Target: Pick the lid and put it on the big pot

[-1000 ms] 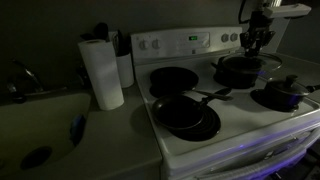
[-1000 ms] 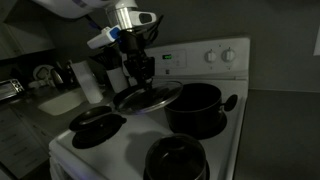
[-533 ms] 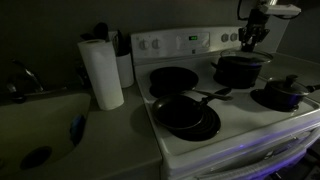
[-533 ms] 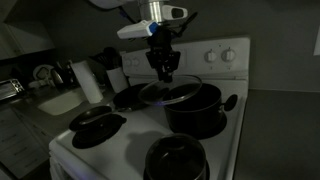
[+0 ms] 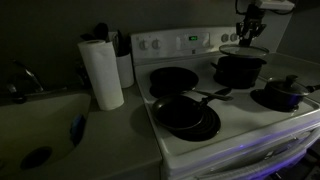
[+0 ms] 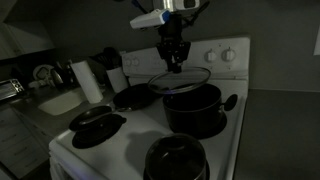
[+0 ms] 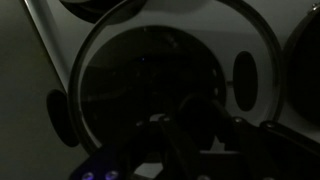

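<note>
My gripper should next move down to level the lid onto the big pot's rim, which is below my gripper, and let go of the knob, since the lid hovers tilted.
My gripper is shut on the knob of the glass lid and holds it tilted just above the big pot, the wide black pot on the back burner. In an exterior view the gripper carries the lid over the big pot. In the wrist view the lid's metal rim rings the dark pot below, and the fingers are dark and hard to make out.
A smaller dark pot with a knob stands on a front burner. A black frying pan lies beside it, and a second black pan sits on the other back burner. A paper towel roll and a sink sit on the counter.
The gripper has lifted the lid and carried it sideways over the big pot.
</note>
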Controlling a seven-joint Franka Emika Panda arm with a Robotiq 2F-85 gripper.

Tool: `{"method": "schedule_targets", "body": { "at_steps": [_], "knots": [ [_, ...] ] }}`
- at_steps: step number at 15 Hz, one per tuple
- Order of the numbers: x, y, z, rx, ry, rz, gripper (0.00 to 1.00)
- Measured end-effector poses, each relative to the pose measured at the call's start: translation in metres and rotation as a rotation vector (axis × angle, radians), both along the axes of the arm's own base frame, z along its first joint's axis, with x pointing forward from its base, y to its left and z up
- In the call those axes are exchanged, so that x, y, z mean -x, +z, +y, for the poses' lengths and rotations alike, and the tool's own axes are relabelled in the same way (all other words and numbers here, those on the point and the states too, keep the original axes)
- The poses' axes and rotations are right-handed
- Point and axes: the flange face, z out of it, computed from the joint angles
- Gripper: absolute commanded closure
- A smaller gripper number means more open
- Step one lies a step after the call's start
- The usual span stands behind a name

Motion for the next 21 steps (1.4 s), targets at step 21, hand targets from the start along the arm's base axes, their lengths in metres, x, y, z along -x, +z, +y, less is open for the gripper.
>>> {"method": "schedule_targets", "body": {
  "at_steps": [21],
  "knots": [
    [-0.023, -0.050, -0.056, -0.045, -0.214, -0.089, 0.86]
  ]
}}
